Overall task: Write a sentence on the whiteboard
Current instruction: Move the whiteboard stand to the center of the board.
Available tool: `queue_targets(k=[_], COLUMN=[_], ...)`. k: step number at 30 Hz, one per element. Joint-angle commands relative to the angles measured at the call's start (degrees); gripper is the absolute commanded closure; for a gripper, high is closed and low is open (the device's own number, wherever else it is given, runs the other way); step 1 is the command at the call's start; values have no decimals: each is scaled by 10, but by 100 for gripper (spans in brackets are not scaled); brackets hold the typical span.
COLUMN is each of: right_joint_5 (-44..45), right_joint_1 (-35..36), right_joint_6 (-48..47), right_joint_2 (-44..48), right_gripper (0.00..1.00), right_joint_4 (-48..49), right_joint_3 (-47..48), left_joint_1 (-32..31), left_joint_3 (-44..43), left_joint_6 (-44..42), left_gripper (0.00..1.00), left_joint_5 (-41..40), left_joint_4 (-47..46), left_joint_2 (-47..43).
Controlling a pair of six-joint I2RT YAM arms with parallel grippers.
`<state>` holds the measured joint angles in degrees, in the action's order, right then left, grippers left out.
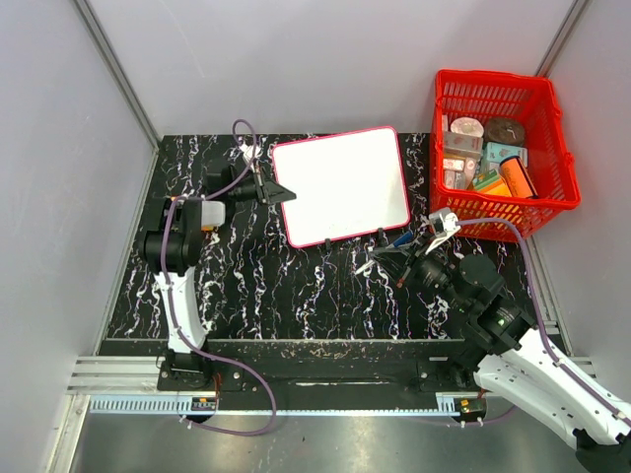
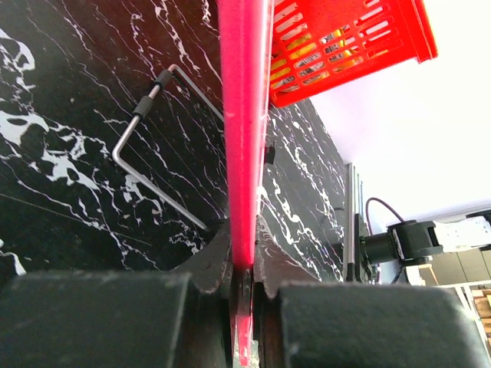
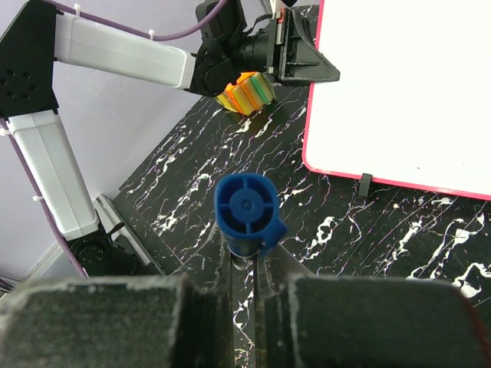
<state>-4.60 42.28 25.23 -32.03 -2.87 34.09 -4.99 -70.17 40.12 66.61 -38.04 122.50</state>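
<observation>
My left gripper should next pull the whiteboard's gripped edge back, so that the whiteboard's white side comes under the blue marker (image 3: 245,211), whose tip is hanging over bare table.
The whiteboard (image 1: 340,185), white with a thin red-pink frame, is held up off the black marble table (image 1: 286,286), over its middle back. No sentence shows on its white face. My left gripper (image 1: 281,192) is shut on the board's left edge. In the left wrist view the red frame (image 2: 245,115) runs straight down between the closed left gripper (image 2: 244,268) fingers. My right gripper (image 1: 391,258) hovers near the board's front right corner, shut on a blue marker (image 3: 245,211). In the right wrist view its round blue end sits just above the right gripper (image 3: 247,264), with the whiteboard (image 3: 406,84) ahead to the right.
A red basket (image 1: 552,118) holding several packets stands at the back right. A bent wire stand (image 2: 146,176) shows under the board in the left wrist view. A striped yellow, orange and green object (image 3: 245,90) lies near the left arm. Grey walls enclose the table.
</observation>
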Motion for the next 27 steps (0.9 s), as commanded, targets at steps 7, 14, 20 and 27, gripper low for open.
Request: queue_targets(k=[7,14,20,27], right_joint_5=[-9,-11,-14,-14], right_joint_1=[2,2,3,3], right_joint_6=[-13,-10,-5,-4], right_joint_2=[1,-4,-7,-5], right_gripper=[100,100,100,100], right_joint_4=[13,16,17,14], right_joint_3=[12,15,16,15], left_joint_1=[-3,-5,-6,-37], left_joint_3=[139,179,197,224], left_joint_6=[66,121,312,309], left_gripper=[100,100,100,100], left_joint_5=[61,101,128,126], left_joint_4=[-238,-314,-557,-573], left_joint_2=[-52,-70,-36,-43])
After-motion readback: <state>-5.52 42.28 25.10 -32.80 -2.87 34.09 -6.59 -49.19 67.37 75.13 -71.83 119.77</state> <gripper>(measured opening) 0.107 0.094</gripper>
